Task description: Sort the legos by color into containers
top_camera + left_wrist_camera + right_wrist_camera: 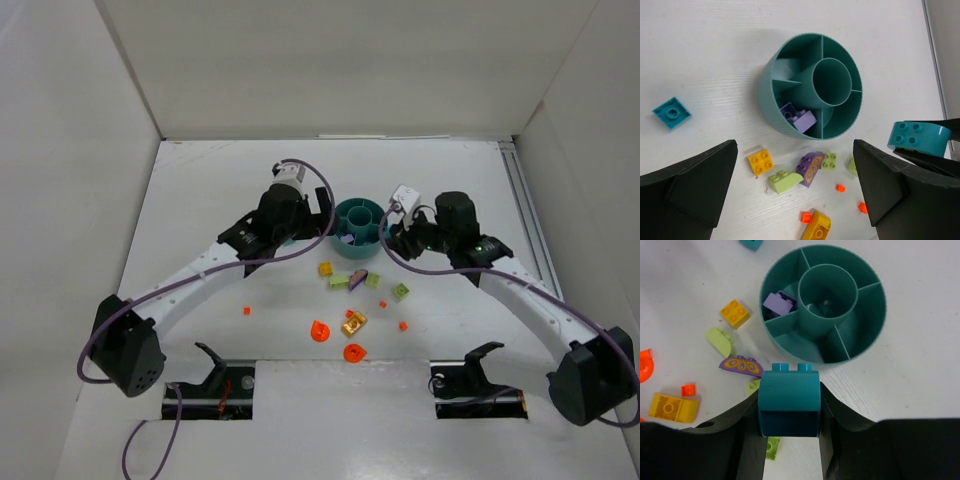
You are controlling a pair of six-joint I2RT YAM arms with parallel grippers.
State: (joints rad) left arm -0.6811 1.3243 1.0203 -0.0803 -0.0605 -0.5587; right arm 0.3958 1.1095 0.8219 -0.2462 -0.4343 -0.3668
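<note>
The dish's near outer section is empty, so I will next move my right gripper to the left in the top view, over that section, and let go of the turquoise brick [789, 395].
The teal dish [358, 250] [767, 95] [790, 352] holds a pale purple brick [799, 117] [777, 302] in one outer section. My left gripper [312, 218] [795, 165] hangs open and empty over the loose legos just in front of the dish: a yellow brick [760, 161], a lime slope [785, 181], a purple butterfly piece [811, 167] and a gold brick [816, 227]. My right gripper [392, 238] [789, 407] is shut on a turquoise curved brick [789, 395] [917, 137], held just short of the dish's near rim. A turquoise brick [671, 112] lies left of the dish.
Two orange round pieces [320, 331] [354, 352] and orange dots [246, 310] [840, 188] lie nearer the arm bases. Another lime brick [400, 291] sits under the right arm. White walls enclose the table on three sides.
</note>
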